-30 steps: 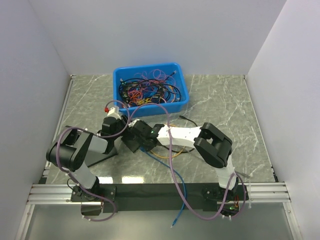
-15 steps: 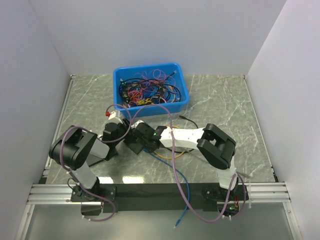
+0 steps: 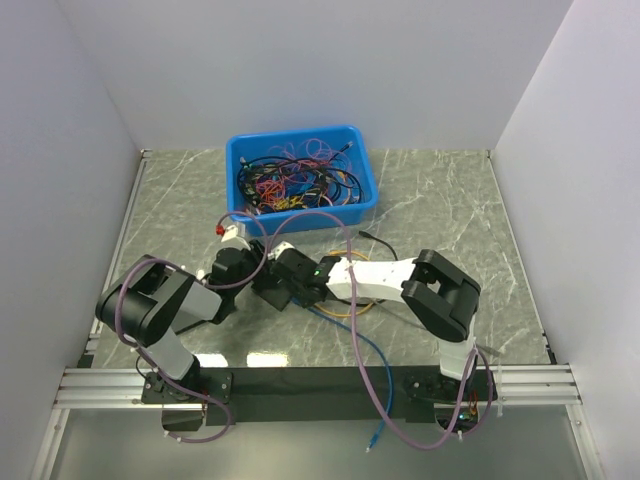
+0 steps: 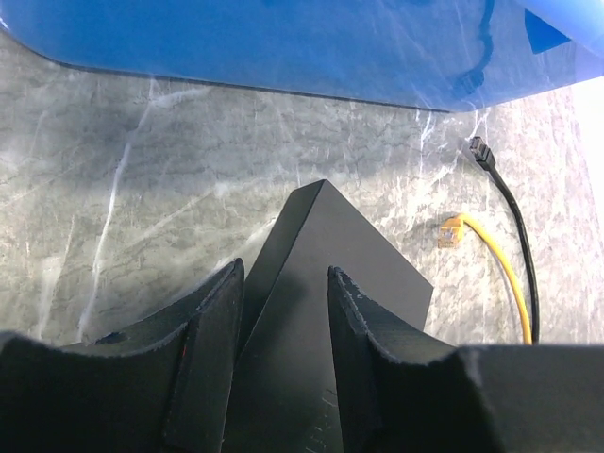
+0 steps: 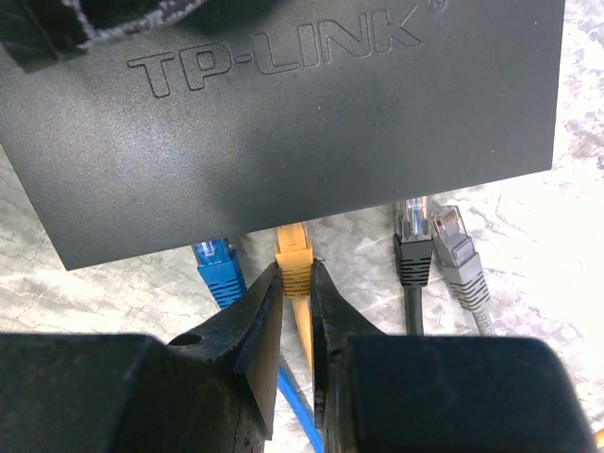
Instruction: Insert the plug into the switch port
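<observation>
The yellow plug meets the switch's front port (image 5: 292, 226), so the right gripper should next push to the left in the top view toward it, then release.
The black TP-LINK switch (image 3: 272, 283) lies on the marble table between the two arms. My left gripper (image 3: 250, 270) is shut on its left corner; in the left wrist view the switch (image 4: 330, 274) fills the gap between the fingers of the left gripper (image 4: 283, 283). My right gripper (image 5: 294, 278) is shut on the yellow plug (image 5: 294, 257), whose tip sits at a port on the switch's (image 5: 283, 123) front edge. How deep it sits is hidden. A blue plug (image 5: 217, 264) sits left of it, with a black plug (image 5: 413, 250) and a grey plug (image 5: 458, 250) to its right.
A blue bin (image 3: 300, 180) of tangled cables stands behind the switch. The blue cable (image 3: 365, 360) trails off the near table edge. In the left wrist view a loose yellow plug end (image 4: 451, 231) and a loose black plug (image 4: 479, 149) lie near the bin (image 4: 283, 38).
Both grippers and the switch have shifted a little to the right and toward the near edge. The blue cable's hanging end has swung right.
</observation>
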Motion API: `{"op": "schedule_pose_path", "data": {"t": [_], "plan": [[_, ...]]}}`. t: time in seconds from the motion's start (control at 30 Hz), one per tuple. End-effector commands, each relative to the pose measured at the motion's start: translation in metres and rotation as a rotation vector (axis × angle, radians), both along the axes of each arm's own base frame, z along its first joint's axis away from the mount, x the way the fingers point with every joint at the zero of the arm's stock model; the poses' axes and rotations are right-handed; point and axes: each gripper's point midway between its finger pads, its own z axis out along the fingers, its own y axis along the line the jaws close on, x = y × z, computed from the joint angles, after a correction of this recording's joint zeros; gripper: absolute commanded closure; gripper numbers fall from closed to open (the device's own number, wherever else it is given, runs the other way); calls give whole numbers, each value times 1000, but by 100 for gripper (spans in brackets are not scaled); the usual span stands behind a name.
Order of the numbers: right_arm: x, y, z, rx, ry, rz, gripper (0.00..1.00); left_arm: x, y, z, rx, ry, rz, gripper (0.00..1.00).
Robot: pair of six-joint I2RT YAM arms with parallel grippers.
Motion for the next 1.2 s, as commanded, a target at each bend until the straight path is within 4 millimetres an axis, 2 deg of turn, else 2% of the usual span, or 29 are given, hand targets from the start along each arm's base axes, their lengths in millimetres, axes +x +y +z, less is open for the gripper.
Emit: {"op": "schedule_pose_path", "data": {"t": [0.0, 0.27, 0.47, 0.63, 0.8, 0.93, 1.0, 1.03, 1.17], "plan": [[47, 48, 56, 258, -227, -42, 100, -68, -25, -46, 29, 215, -205, 55], [51, 56, 69, 286, -273, 31, 100, -72, -30, -49, 39, 208, -226, 56], [55, 70, 83, 328, -297, 76, 100, -73, -32, -47, 40, 193, -234, 57], [62, 90, 114, 431, -332, 110, 100, -74, -31, -48, 46, 195, -232, 59], [73, 107, 124, 441, -345, 133, 100, -75, -32, -50, 58, 199, -230, 60], [81, 127, 148, 508, -357, 169, 100, -75, -33, -50, 66, 196, -231, 61], [84, 133, 149, 517, -357, 181, 100, -75, -33, -50, 68, 193, -233, 61], [87, 137, 156, 532, -364, 187, 100, -76, -33, -50, 67, 196, -234, 62], [90, 143, 154, 545, -357, 196, 100, -76, -33, -52, 71, 198, -237, 62]]}}
